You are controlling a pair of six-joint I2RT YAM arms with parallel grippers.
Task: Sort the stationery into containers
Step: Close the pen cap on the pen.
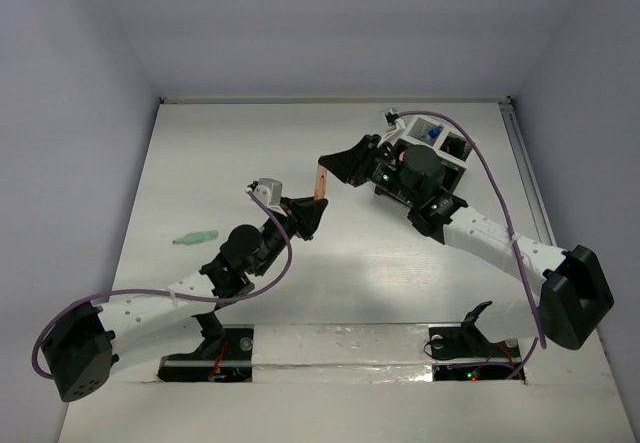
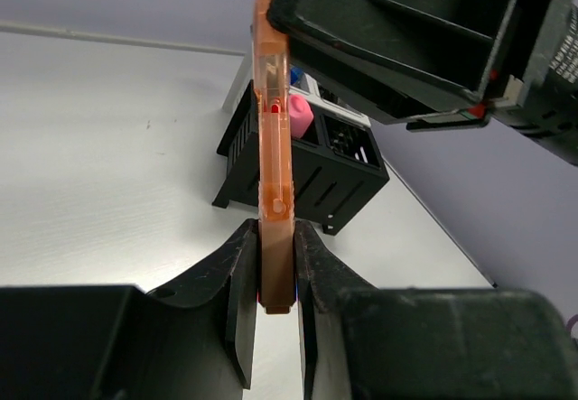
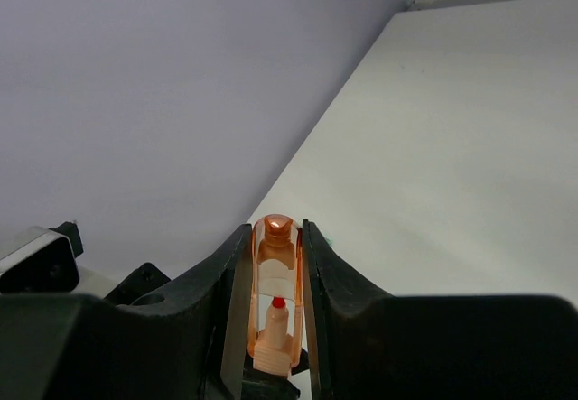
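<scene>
The marker should next go to the open section of the container beside the pink piece [image 2: 299, 108], so I will lower my right gripper while moving it right in the top view and release it there.
An orange marker [image 1: 321, 181] hangs in the air between my two grippers, above the middle of the table. My left gripper [image 1: 308, 213] is shut on its lower end [image 2: 274, 265]. My right gripper [image 1: 340, 168] is shut on its clear orange cap [image 3: 275, 265], with its fingers [image 2: 388, 39] reaching in from the top right of the left wrist view. The black divided box [image 2: 312, 170] stands behind the marker, with a pink piece [image 2: 299, 108] in one compartment. A green marker [image 1: 195, 236] lies on the table to the left.
The black box [image 1: 455, 153] sits at the back right, largely covered by my right arm, with something blue [image 1: 432, 133] in it. A white box [image 1: 398, 123] shows just behind it. Walls close the table at the back and on both sides.
</scene>
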